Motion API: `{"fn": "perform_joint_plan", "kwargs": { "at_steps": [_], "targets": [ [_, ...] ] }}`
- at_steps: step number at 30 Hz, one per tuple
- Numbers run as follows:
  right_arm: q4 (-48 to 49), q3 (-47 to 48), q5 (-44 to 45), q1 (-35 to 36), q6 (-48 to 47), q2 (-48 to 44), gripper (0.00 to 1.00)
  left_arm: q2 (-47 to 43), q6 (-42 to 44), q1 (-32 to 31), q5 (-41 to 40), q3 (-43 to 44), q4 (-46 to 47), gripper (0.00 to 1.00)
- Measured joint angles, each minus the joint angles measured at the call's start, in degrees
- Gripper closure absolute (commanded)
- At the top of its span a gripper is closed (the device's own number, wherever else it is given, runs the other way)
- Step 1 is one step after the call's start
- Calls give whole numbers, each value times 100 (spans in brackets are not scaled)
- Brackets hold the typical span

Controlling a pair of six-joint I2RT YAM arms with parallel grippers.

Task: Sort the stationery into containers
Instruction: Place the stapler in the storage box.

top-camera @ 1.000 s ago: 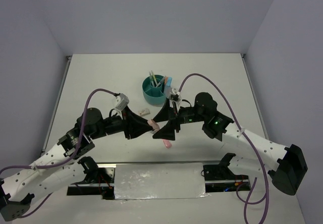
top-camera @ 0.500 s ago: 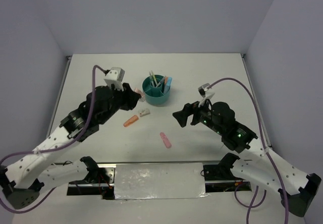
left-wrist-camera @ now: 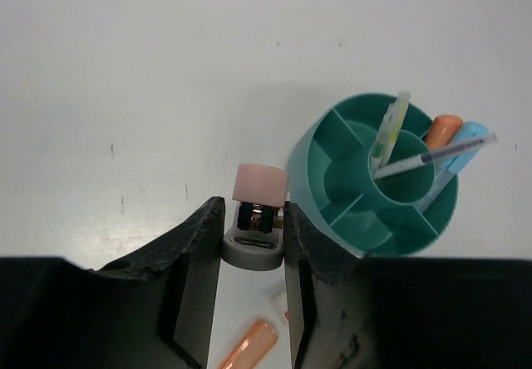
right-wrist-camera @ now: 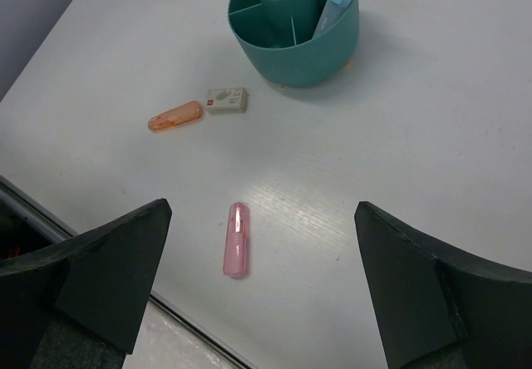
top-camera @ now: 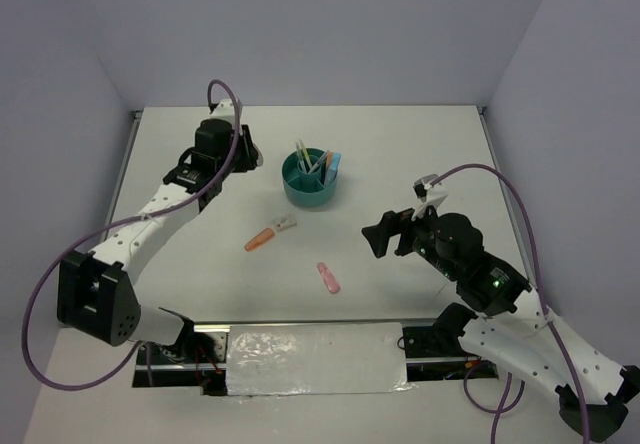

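Note:
I need to swing my left gripper to the right in the top view next, over the organizer's far section [left-wrist-camera: 365,111], because there is room there. I should then lower it and let go of the stapler [left-wrist-camera: 256,188].
The teal organizer [top-camera: 312,192] stands at mid-table and holds several pens, an orange item and a blue item. My left gripper [top-camera: 252,154] is just left of the organizer [left-wrist-camera: 309,149] and is shut on a small pink-and-grey stapler [left-wrist-camera: 256,188], both fingers touching its sides. An orange capsule [top-camera: 260,239], a small white box [top-camera: 286,223] and a pink capsule [top-camera: 328,277] lie on the table in front of the organizer. My right gripper [top-camera: 378,239] is wide open and empty, to the right of the pink capsule [right-wrist-camera: 236,238].
The right wrist view shows the orange capsule [right-wrist-camera: 174,116] and the white box [right-wrist-camera: 226,99] side by side left of the organizer [right-wrist-camera: 291,57]. The table's front edge with a metal rail [top-camera: 315,349] lies close in front of the pink capsule.
Both grippers were together at mid-table a second ago. The left arm has swung back and left to beside the organizer. The right arm has drawn back to the right.

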Motion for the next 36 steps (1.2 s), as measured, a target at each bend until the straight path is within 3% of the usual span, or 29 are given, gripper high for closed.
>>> {"fn": "perform_joint_plan", "kwargs": {
  "at_steps": [9, 16, 22, 29, 36],
  "targets": [
    [-199, 90, -192, -2, -92, -116, 0, 1300, 730, 208, 1200, 599, 1045, 100],
    [-247, 345, -544, -2, -138, -140, 0, 2511, 1493, 562, 2092, 1923, 1349, 100],
    [-260, 437, -767, -2, -264, -208, 0, 3650, 2072, 1073, 3993, 3209, 1475, 100],
    [-382, 501, -789, -2, -501, -181, 0, 4837, 2723, 1281, 5836, 4638, 616, 96],
    [-398, 501, -791, -2, -588, -168, 0, 5042, 3390, 1010, 6240, 5158, -374, 96]
  ]
}}
